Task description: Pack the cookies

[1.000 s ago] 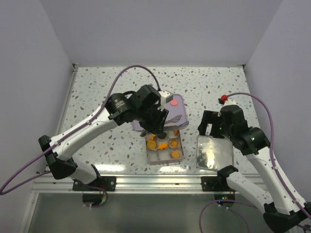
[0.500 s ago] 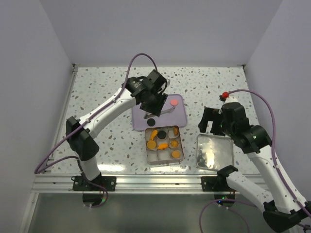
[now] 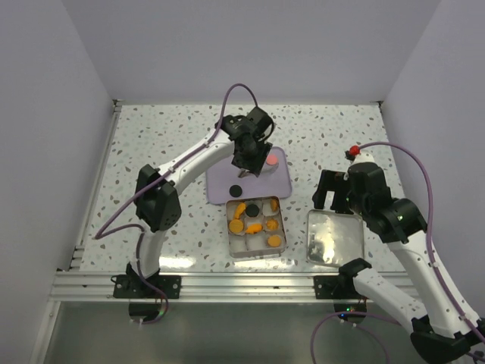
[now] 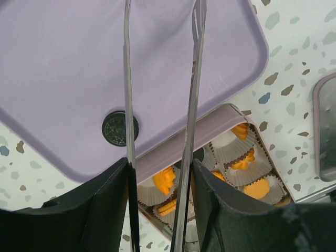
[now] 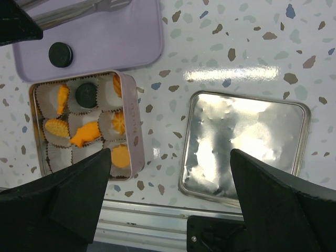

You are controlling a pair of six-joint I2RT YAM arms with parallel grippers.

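Observation:
My left gripper has the tongs and will bring them back past the tray (image 3: pixel 227 180), over the tin's empty near-middle cup (image 3: pixel 255 243), which lies back from it, to release the pink cookie.
My left gripper (image 3: pixel 253 154) hangs over the far part of a lilac tray (image 3: pixel 227 180), shut on metal tongs (image 4: pixel 191 105). The tong blades stand apart with nothing between them, and their tips run out of the left wrist view. One black cookie (image 4: pixel 119 127) lies on the tray next to the left blade, and a pinkish cookie (image 3: pixel 268 160) lies by the tray's far right corner. Near the tray, a square tin (image 3: pixel 256 226) with white paper cups holds several orange cookies (image 5: pixel 85 134) and a black one (image 5: pixel 86 94). My right gripper (image 3: pixel 331 193) is open and holds nothing, right of the tin.
A silver tin lid (image 3: pixel 335 236) lies inside-up on the speckled table at the near right, under my right arm. The tin touches the tray's near edge. White walls close the table on three sides, and a metal rail (image 3: pixel 227 282) runs along the near edge.
My left arm has swung from the tin's far edge back over the tray, stretching out. The black cookie on the tray has come into view. My right arm has barely shifted.

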